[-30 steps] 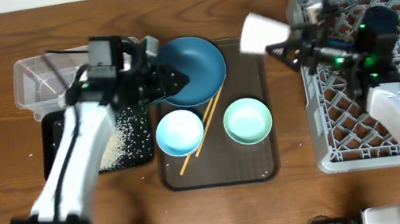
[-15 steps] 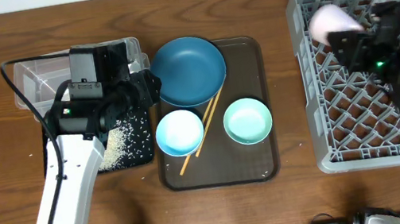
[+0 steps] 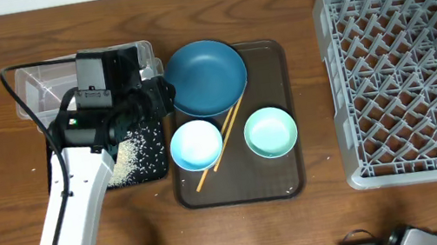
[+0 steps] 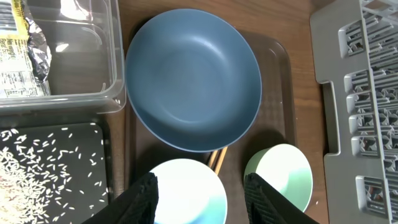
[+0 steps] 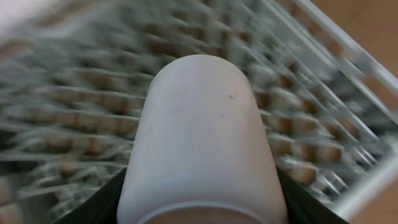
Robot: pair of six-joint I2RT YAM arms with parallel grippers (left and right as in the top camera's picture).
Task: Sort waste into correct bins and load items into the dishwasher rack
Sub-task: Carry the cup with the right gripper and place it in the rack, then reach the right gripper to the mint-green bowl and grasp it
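The grey rack's near wires are below my right gripper and toward my base. I should move my right gripper back and down and release the small pink cup (image 5: 199,137) among them.
My left gripper (image 3: 163,96) is open and empty, hovering over the white bowl (image 4: 186,190) in the left wrist view (image 4: 200,183). The dark blue dish (image 3: 207,76), white bowl (image 3: 195,144), mint-green bowl (image 3: 270,132) and chopsticks (image 3: 222,144) lie on the brown tray (image 3: 284,178). My right gripper (image 5: 199,208) is shut on the small pink cup (image 5: 199,137) above the grey rack (image 5: 62,112); this arm is almost out of the overhead view. The wrapper (image 4: 15,62) lies in the clear tub (image 4: 81,62). Rice (image 3: 130,150) covers the black tray (image 3: 62,165). No tissue shows.
The grey rack (image 3: 405,75) fills the right side of the table and looks empty from above. The clear tub (image 3: 41,85) stands at the back left, touching the black tray. The left arm crosses over both bins.
My right gripper carried the pink cup from beside the brown tray over the rack and out of the overhead view. My left gripper pulled back from the blue dish, then held still.
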